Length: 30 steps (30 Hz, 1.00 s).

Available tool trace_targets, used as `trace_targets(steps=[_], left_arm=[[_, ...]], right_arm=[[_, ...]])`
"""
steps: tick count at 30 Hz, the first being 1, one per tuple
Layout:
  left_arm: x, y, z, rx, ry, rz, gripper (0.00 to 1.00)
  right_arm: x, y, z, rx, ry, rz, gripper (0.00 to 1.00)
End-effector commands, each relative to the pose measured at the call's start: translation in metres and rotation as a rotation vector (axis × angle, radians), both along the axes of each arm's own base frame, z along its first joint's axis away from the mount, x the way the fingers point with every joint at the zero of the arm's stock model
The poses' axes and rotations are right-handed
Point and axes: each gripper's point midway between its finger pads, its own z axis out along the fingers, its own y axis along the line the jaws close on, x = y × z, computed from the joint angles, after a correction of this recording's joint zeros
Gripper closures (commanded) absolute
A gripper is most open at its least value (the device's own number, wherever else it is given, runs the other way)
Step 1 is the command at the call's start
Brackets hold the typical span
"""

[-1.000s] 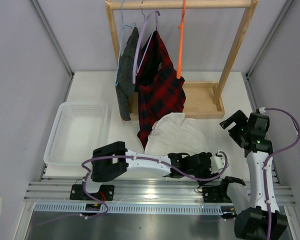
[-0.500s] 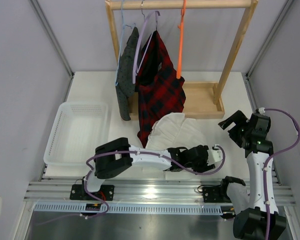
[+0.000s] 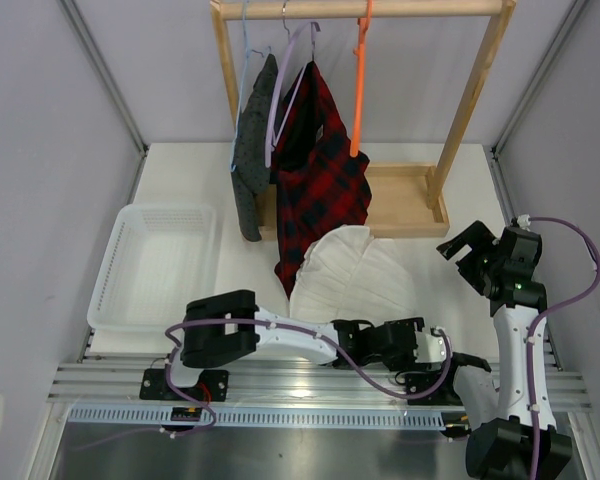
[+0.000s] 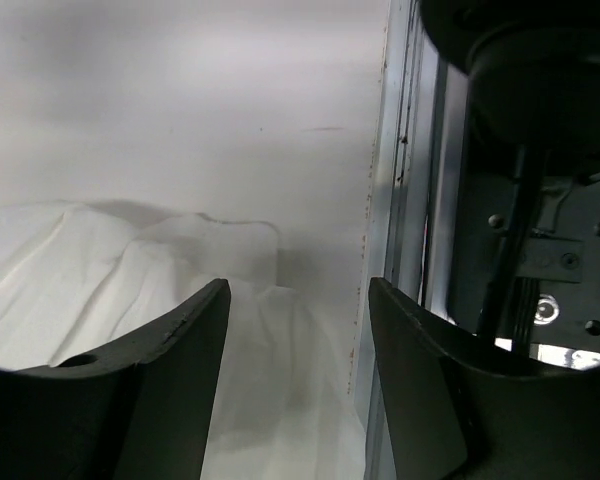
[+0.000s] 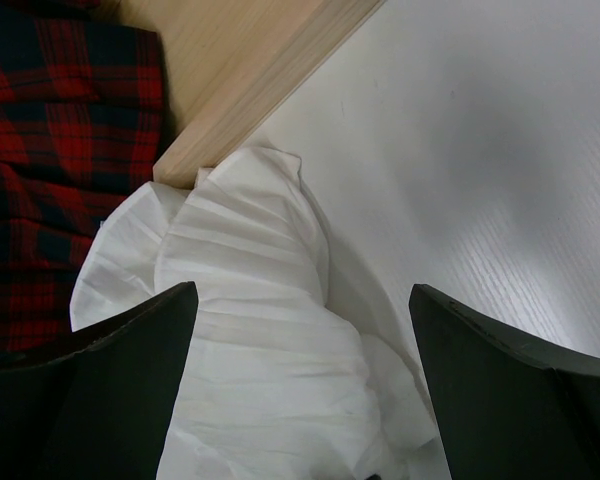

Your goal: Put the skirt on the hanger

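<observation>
My left gripper should go down and away from my base, to the skirt's small peak (image 4: 279, 298).
The white crinkly skirt (image 3: 355, 272) lies bunched on the table in front of the rack. The orange hanger (image 3: 358, 90) hangs bare from the rack's top rail, right of the plaid garment. My left gripper (image 3: 435, 345) is low at the skirt's near edge by the front rail. In the left wrist view it (image 4: 298, 290) is open, with thin skirt fabric (image 4: 100, 270) lying on the table under and between its fingers. My right gripper (image 3: 460, 248) hovers open to the right of the skirt. In the right wrist view it (image 5: 302, 290) looks down on the skirt's pleats (image 5: 260, 340).
The wooden rack (image 3: 470, 100) holds a red-and-black plaid garment (image 3: 320, 180) on a lavender hanger and a dark grey garment (image 3: 252, 160) on a light-blue one. A white basket (image 3: 108, 270) sits at the left. The metal rail (image 4: 400, 200) runs along the near edge.
My left gripper first reached a little over the skirt, then drew back toward the near rail, uncovering more of the skirt's near edge. The right arm has barely moved.
</observation>
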Motion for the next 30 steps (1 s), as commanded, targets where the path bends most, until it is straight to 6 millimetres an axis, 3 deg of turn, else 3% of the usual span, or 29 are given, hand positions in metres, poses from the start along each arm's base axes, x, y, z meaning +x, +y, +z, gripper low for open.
trace_targets(steps=[1, 7, 14, 23, 25, 29, 30], left_arm=[[0.007, -0.012, 0.049, -0.136, -0.092, 0.0, 0.37], [0.002, -0.02, 0.045, -0.138, -0.133, -0.052, 0.36], [0.005, -0.028, 0.011, -0.068, -0.134, -0.084, 0.36], [0.035, -0.021, -0.027, 0.029, -0.191, 0.008, 0.39], [0.041, -0.016, -0.029, 0.039, -0.209, 0.04, 0.47], [0.049, -0.01, -0.026, 0.04, -0.222, 0.075, 0.74], [0.051, -0.009, -0.022, 0.037, -0.224, 0.083, 0.88]], right_arm=[[0.002, -0.004, 0.015, -0.028, -0.042, 0.003, 0.06], [0.004, -0.002, 0.016, -0.019, -0.047, 0.004, 0.06], [0.003, -0.002, 0.016, -0.021, -0.04, 0.009, 0.06], [0.001, 0.0, 0.015, -0.016, -0.039, 0.019, 0.06], [0.001, 0.0, 0.015, -0.018, -0.04, 0.019, 0.06], [0.002, 0.0, 0.017, -0.016, -0.048, 0.02, 0.06], [0.001, 0.0, 0.016, -0.015, -0.046, 0.021, 0.06]])
